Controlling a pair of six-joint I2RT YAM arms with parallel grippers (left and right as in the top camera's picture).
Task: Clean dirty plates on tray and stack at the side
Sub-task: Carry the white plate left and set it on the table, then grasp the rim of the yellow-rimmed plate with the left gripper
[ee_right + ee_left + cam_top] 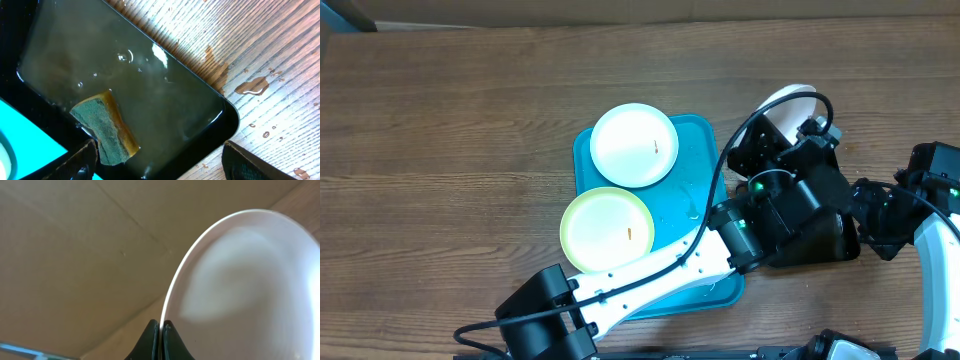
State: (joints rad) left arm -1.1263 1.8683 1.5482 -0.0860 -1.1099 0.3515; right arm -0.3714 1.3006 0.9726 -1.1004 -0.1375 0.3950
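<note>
My left gripper is going to swing past the turquoise tray [702,150] and down next, and let go of the plate on the clear wood, which is to the gripper's left in the overhead view.
The turquoise tray [702,150] lies mid-table. On it sit a white plate [634,145] and a plate with a pale yellow-green rim [608,230], each with small orange specks. My left gripper [796,122] is to the right of the tray and is shut on the rim of a third white plate [788,97]. The left wrist view shows its jaws [161,326] pinching that plate's edge [245,280], with the plate tilted up. My right gripper [862,214] hangs open and empty [160,167] over a black tray.
A glossy black tray [825,245] holding water [150,85] stands right of the turquoise tray [25,132]. A green and yellow sponge [107,127] lies in it. Water drops [252,87] lie on the wooden table beside it.
</note>
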